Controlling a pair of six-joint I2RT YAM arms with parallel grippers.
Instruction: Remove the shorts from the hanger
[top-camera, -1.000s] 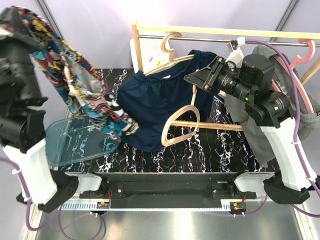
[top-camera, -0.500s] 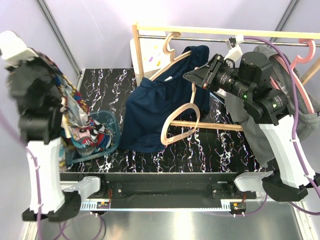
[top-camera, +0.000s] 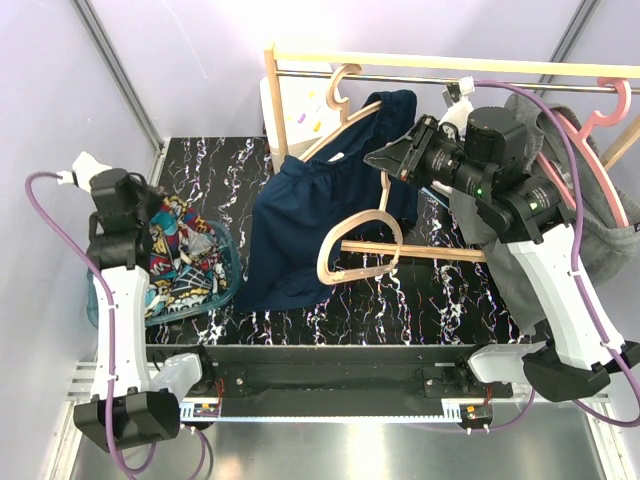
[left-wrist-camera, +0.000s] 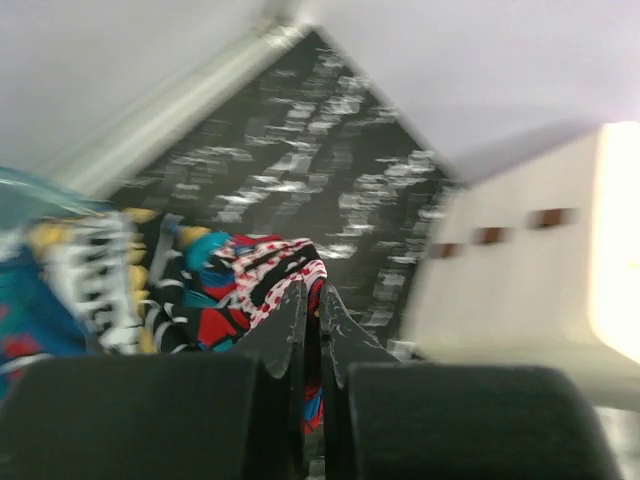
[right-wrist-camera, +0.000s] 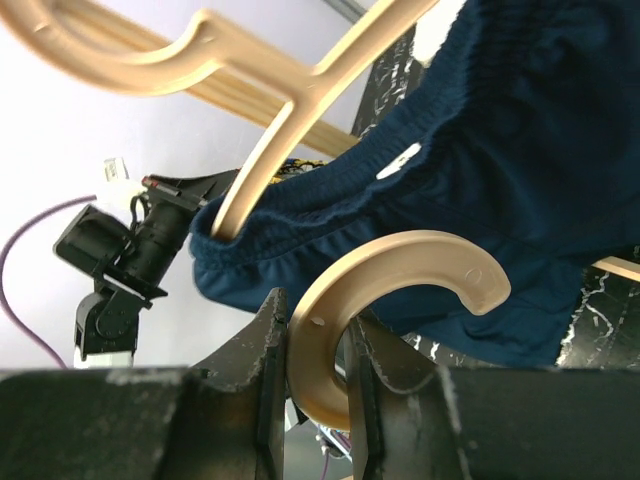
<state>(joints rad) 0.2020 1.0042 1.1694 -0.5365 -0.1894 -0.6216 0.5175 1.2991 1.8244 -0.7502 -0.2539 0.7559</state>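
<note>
I will move my left gripper back and tilt it down to release over the basket (top-camera: 226, 268), back and below it, since the pinched cloth hangs over the basket's rim.
The cartoon-print shorts (top-camera: 185, 260) lie bunched in a blue basket (top-camera: 226, 268) at the table's left. My left gripper (top-camera: 155, 232) is low over them, jaws shut, with printed cloth (left-wrist-camera: 235, 290) in the narrow gap (left-wrist-camera: 315, 300). The navy shorts (top-camera: 310, 220) hang from a beige hanger (top-camera: 345, 118) on the rail. My right gripper (top-camera: 377, 158) is in front of them, shut on the hook of a second, bare beige hanger (top-camera: 355, 240); the wrist view shows the hook (right-wrist-camera: 400, 260) between the jaws (right-wrist-camera: 315, 325). The dark grey shorts (top-camera: 500, 275) hang at the right behind my right arm.
A wooden rack with a metal rail (top-camera: 400, 76) stands across the back. A pink hanger (top-camera: 606, 108) carries the grey shorts. A wooden crossbar (top-camera: 440, 251) runs low across the rack. The basket's teal rim (left-wrist-camera: 30, 185) shows at the left of the left wrist view.
My left arm has swung down from high on the left, and the cartoon-print shorts have gone from hanging in the air to lying in the basket. The right arm has shifted slightly left.
</note>
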